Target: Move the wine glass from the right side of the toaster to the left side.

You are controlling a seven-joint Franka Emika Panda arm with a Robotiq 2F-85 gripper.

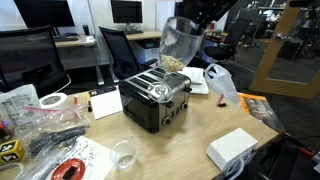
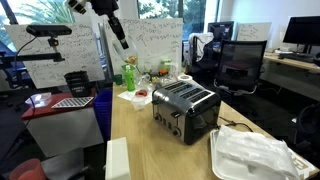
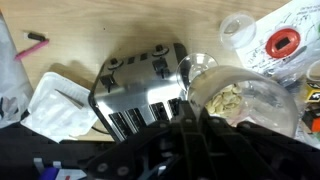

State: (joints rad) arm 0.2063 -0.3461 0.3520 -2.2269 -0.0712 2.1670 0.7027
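Observation:
I should move my gripper across and lower the glass, because the bare tabletop between toaster (image 1: 155, 100) and red ring is above the glass in the wrist view.
The toaster (image 1: 155, 100) is silver with black sides and stands mid-table; it shows in the other exterior view (image 2: 185, 108) and in the wrist view (image 3: 140, 88). The wine glass (image 1: 179, 42), clear with pale yellowish contents in its bowl, hangs tilted in the air above the toaster's far right corner. My gripper (image 1: 197, 20) is shut on its upper part. In the wrist view the bowl (image 3: 240, 100) lies right of the toaster, against my dark fingers (image 3: 192, 125). In an exterior view my gripper (image 2: 122, 40) is high above the table's far end; the glass hangs from it there, against the whiteboard.
A short stemless clear cup (image 1: 123, 152) stands in front of the toaster, also in the wrist view (image 3: 238, 28). A white box (image 1: 232, 148), a plastic bag (image 1: 222, 85), a tape roll (image 1: 52, 102) and crumpled bags (image 1: 40, 125) lie around. A red ring (image 3: 284, 42) lies near the cup.

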